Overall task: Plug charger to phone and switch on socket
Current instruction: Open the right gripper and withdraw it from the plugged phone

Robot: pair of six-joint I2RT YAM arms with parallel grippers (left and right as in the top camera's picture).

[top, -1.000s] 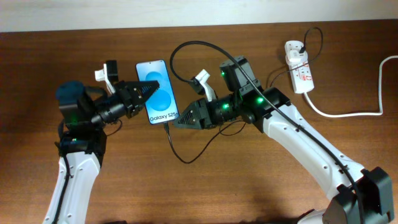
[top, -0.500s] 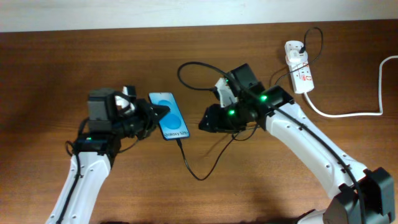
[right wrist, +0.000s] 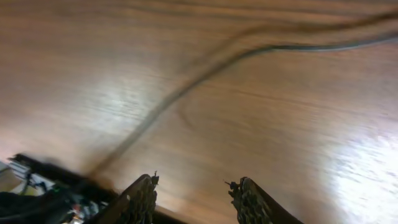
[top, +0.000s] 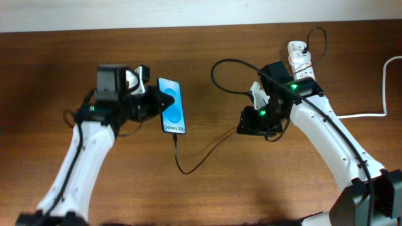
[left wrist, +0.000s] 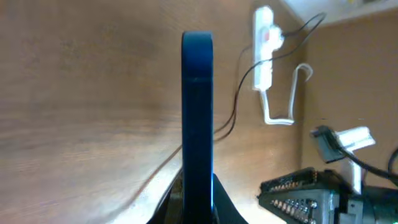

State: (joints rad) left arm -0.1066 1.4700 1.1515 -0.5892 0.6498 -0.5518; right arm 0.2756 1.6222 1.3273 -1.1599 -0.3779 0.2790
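Note:
The phone (top: 173,108) in my left gripper needs to go down onto the bare wood beneath it next, and I should release it there, since the charger's cable already hangs from the phone's lower end.
The phone (top: 173,108), its blue screen lit, is held off the table by its left edge with my left gripper (top: 162,103) shut on it. In the left wrist view the phone (left wrist: 198,106) shows edge-on, rising from my left gripper (left wrist: 198,202). The charger's black cable (top: 188,168) hangs from the phone's lower end, sags to the table and loops up to the white adapter (top: 295,48) in the socket (top: 305,72). My right gripper (top: 242,125) hovers open and empty right of the phone. In the right wrist view my right gripper (right wrist: 194,194) hangs over bare wood, with the cable (right wrist: 205,67) blurred beyond.
A thick white cord (top: 352,115) runs from the socket to the right table edge. The socket (left wrist: 263,53) lies at the far side in the left wrist view, with the right arm (left wrist: 311,193) low at the right.
The right gripper has pulled away to the right from the phone's lower end, leaving the cable attached. The left arm has carried the phone slightly right and turned it more upright.

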